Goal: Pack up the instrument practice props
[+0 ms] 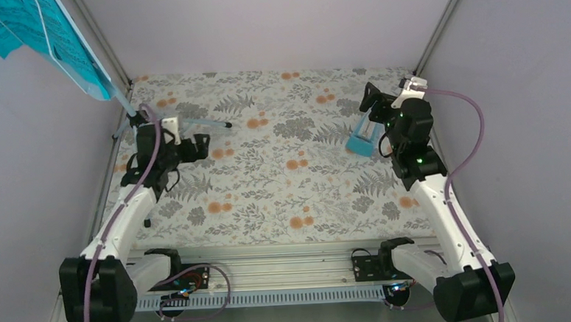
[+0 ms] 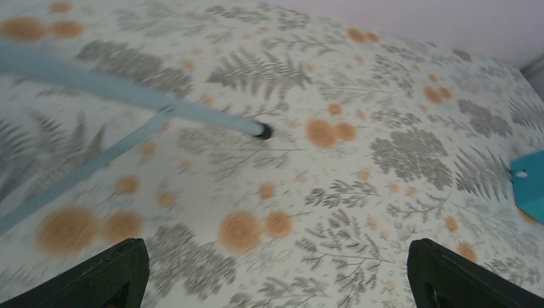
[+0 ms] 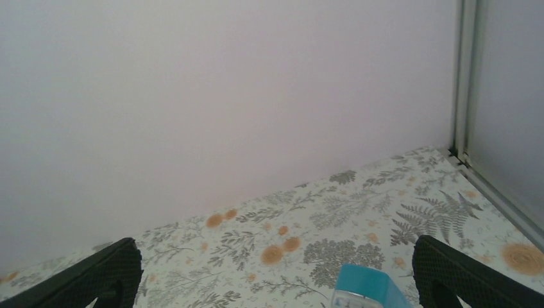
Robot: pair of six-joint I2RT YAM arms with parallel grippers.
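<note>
The music stand's pole rises outward of my left gripper and to its left in the top view, so I should swing there, tilt up level and close.
The pale blue music stand stands at the far left, with turquoise sheet-music pages on its desk at the top left. One thin leg reaches right across the cloth and ends in a black tip. My left gripper hovers open just in front of that leg, nothing between its fingers. The small blue metronome stands at the far right. My right gripper is open above and short of it; the metronome's top shows between the spread fingers, nearer the right one and apart from it.
A floral cloth covers the table. Pale walls close in the back and both sides, with a metal corner post at the far right. A metal rail and cables run along the near edge.
</note>
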